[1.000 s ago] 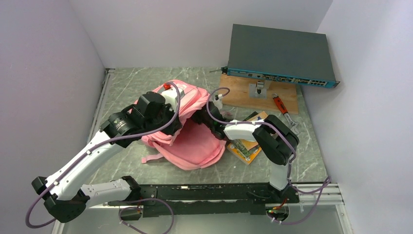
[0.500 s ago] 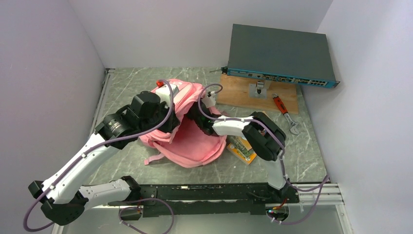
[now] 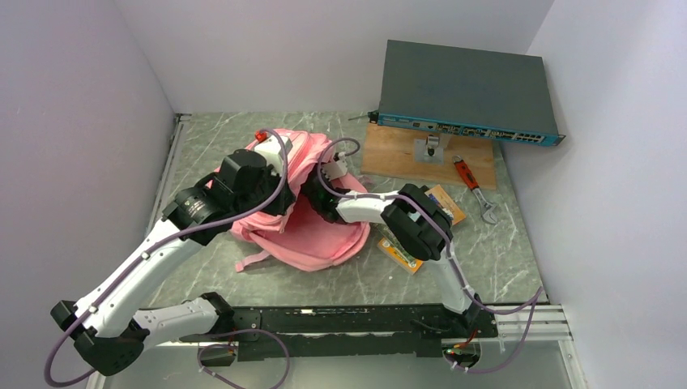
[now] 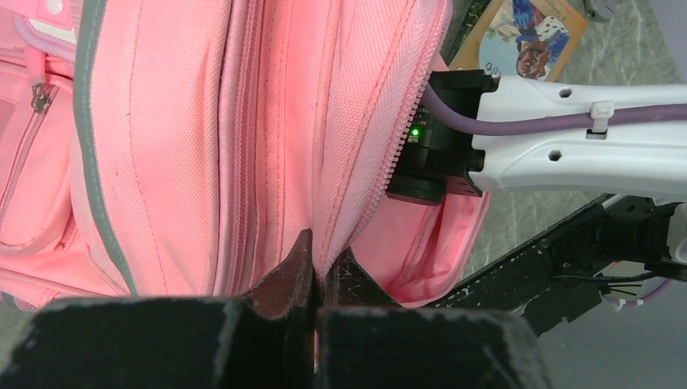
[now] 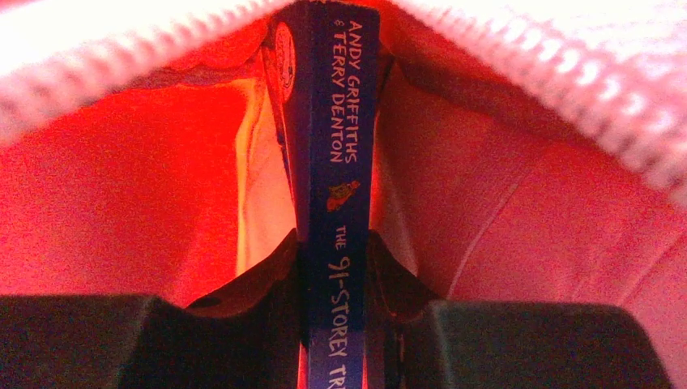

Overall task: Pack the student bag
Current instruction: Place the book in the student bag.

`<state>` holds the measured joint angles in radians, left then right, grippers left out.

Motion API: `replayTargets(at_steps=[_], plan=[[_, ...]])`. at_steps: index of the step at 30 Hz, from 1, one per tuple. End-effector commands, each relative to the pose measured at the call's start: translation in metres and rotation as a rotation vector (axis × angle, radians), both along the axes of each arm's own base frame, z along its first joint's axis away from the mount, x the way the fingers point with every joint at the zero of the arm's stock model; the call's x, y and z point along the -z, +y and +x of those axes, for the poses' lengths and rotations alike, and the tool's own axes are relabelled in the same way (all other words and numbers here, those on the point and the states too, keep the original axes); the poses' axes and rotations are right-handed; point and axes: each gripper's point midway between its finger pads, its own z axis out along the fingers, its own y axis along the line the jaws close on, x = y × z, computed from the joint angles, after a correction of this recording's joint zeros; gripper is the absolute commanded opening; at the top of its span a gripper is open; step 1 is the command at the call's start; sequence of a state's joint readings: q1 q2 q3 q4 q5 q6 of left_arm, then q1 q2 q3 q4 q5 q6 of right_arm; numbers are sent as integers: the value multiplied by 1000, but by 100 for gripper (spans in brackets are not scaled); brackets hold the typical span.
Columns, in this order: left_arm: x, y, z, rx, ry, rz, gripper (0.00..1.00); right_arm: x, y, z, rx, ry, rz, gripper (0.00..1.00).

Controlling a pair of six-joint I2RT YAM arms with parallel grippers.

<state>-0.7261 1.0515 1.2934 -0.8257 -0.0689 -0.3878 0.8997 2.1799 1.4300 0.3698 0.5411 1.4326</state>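
Note:
The zipper edges still crowd the top of the bag, so my right gripper will move slightly back and deeper into the pink bag (image 3: 320, 239) before it releases the blue book (image 5: 332, 146).
The pink student bag (image 3: 320, 239) lies mid-table with its main opening facing right. My left gripper (image 4: 322, 263) is shut on the zipper edge of the bag (image 4: 243, 138), holding the opening up. My right gripper (image 5: 334, 251) is inside the bag (image 5: 121, 186), shut on a blue book (image 5: 332, 146) held spine-up, with pink lining all around it. From above, the right gripper (image 3: 312, 203) is hidden within the bag's mouth and the book does not show. The left gripper (image 3: 279, 203) sits at the bag's upper flap.
Two more books (image 3: 413, 235) lie on the table right of the bag. A wooden board (image 3: 389, 154) holds a grey network switch (image 3: 466, 89) at the back right. A red-handled wrench (image 3: 474, 186) lies near the right wall. Walls close in left, back and right.
My right arm has pushed left, carrying the book deeper into the bag. The bag has shifted left and bunched up, and the left gripper has moved slightly left with its flap.

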Motion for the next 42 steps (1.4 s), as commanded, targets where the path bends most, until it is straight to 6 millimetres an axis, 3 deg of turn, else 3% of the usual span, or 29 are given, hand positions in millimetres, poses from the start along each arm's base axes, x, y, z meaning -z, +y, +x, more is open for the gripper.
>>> replayTargets(at_steps=[1, 3, 4, 5, 8, 9, 17, 22, 25, 29, 33, 36, 38, 42], plan=[[-52, -22, 8, 38, -128, -205, 0, -1, 8, -8, -17, -76, -53, 23], [-48, -14, 11, 17, -134, -191, 0, 18, 4, -24, -73, -49, -72, 34], [-47, -9, 12, 6, -137, -187, 0, 23, 4, -31, -105, -45, -49, 35], [-45, -4, 13, -6, -140, -181, 0, 26, 1, -37, -136, -61, -49, 31], [-42, 9, 18, -46, -153, -175, 0, 40, -10, -53, -179, -38, -41, 0], [-40, 12, 20, -57, -154, -175, 0, 36, -9, -56, -189, -37, -12, 0], [-37, -6, 19, 5, -99, -256, 0, -20, 0, -44, -101, -5, 71, 0], [-53, -16, 9, 75, -84, -310, 0, -33, 5, -50, -65, 29, 140, 0], [-58, -26, 1, 138, -81, -371, 0, -24, 11, -53, -80, 66, 173, 0], [-57, -40, -9, 197, -24, -456, 0, -9, 14, -42, -23, 71, 130, 0], [-51, -35, -8, 171, -12, -437, 0, 7, 8, -19, 43, 71, 112, 0], [-48, -32, -9, 159, -16, -428, 0, 14, 14, -10, 38, 69, 90, 0], [-44, -29, -8, 151, -16, -417, 0, 13, 22, -9, -2, 47, 101, 3], [-37, -18, -1, 111, -32, -369, 0, 17, 26, -25, -96, 30, 76, 25]])
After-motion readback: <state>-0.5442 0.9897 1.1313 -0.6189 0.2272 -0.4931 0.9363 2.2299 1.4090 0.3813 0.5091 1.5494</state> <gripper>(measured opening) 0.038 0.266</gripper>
